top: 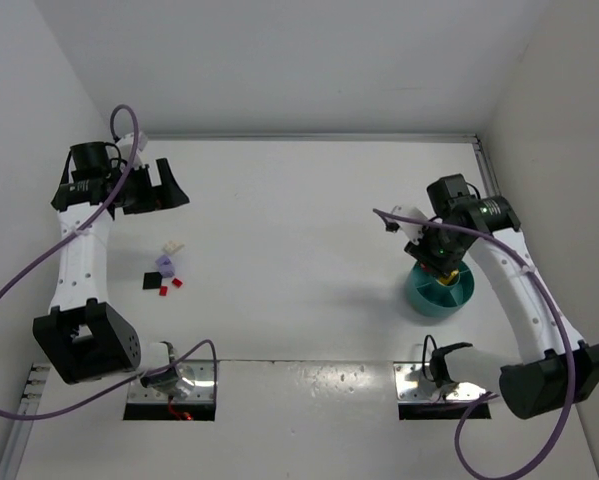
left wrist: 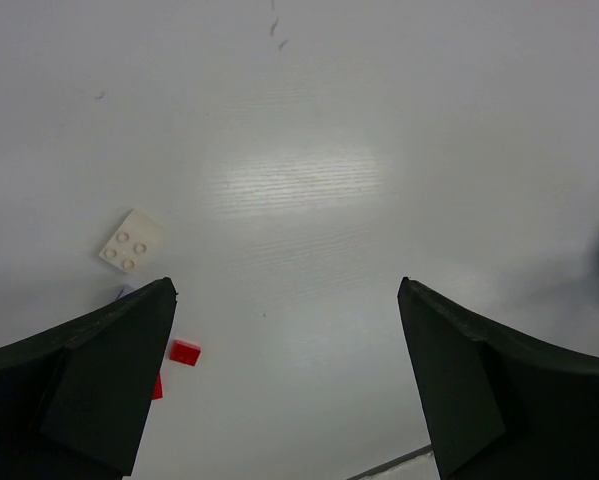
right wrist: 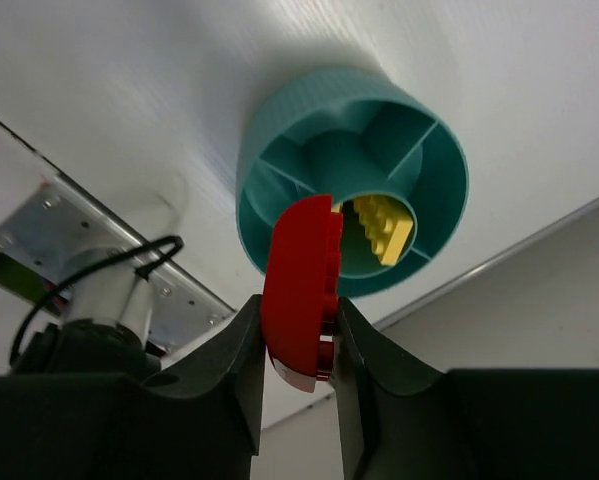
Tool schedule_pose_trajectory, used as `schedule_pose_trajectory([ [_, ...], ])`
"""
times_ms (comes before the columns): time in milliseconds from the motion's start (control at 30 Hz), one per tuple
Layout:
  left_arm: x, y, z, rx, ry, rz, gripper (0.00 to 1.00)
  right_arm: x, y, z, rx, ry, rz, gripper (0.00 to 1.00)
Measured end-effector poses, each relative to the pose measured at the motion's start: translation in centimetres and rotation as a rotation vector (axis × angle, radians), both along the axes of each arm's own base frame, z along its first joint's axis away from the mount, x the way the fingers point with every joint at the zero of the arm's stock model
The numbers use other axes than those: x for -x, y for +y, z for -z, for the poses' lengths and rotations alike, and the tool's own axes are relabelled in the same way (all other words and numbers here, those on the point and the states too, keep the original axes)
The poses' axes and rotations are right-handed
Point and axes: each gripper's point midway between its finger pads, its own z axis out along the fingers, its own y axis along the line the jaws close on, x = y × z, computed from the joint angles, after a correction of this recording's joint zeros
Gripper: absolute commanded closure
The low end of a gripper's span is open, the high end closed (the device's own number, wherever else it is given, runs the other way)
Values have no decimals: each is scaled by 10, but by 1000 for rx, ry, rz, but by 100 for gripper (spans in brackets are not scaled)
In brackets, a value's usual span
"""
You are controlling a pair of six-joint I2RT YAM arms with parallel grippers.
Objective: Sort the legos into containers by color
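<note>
My right gripper lowers the red lego slightly back over the teal bowl's outer section nearest the base next, since the yellow lego [right wrist: 384,228] fills the bowl's middle section.
Several legos lie on the left of the table: a cream-white one [top: 172,246], a lavender one [top: 165,265], a black one [top: 153,282] and two small red ones [top: 177,282]. My left gripper [top: 164,190] hangs open beyond them with nothing between its jaws. In the left wrist view the cream brick [left wrist: 132,241] and a red brick [left wrist: 185,352] lie beside the left finger of that gripper [left wrist: 286,290]. My right gripper [right wrist: 299,303] is shut on a curved red lego [right wrist: 301,290], held above the teal bowl [right wrist: 309,100]. A yellow lego [right wrist: 384,228] lies in one compartment.
The teal bowl [top: 457,297] stands at the right, under the right gripper [top: 434,262]. Two metal plates with cutouts [top: 171,385] [top: 444,385] and loose cables sit at the near edge. White walls close in the table on the left, back and right.
</note>
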Motion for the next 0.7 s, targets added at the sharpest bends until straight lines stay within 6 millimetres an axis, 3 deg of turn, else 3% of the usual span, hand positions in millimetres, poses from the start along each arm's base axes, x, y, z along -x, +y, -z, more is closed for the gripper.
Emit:
schedule_pose_trajectory([
  [167,-1,-4,13,27,40,35,0,23,-26,23,90,84,-68,100],
  [300,-2,-5,21,33,70,44,0,34,-36,38,123,150,-98,100],
  [600,-1,-4,26,35,87,49,0,42,-43,56,136,249,-113,99],
  [700,-3,-4,30,37,99,48,0,43,-44,62,139,284,-112,92],
])
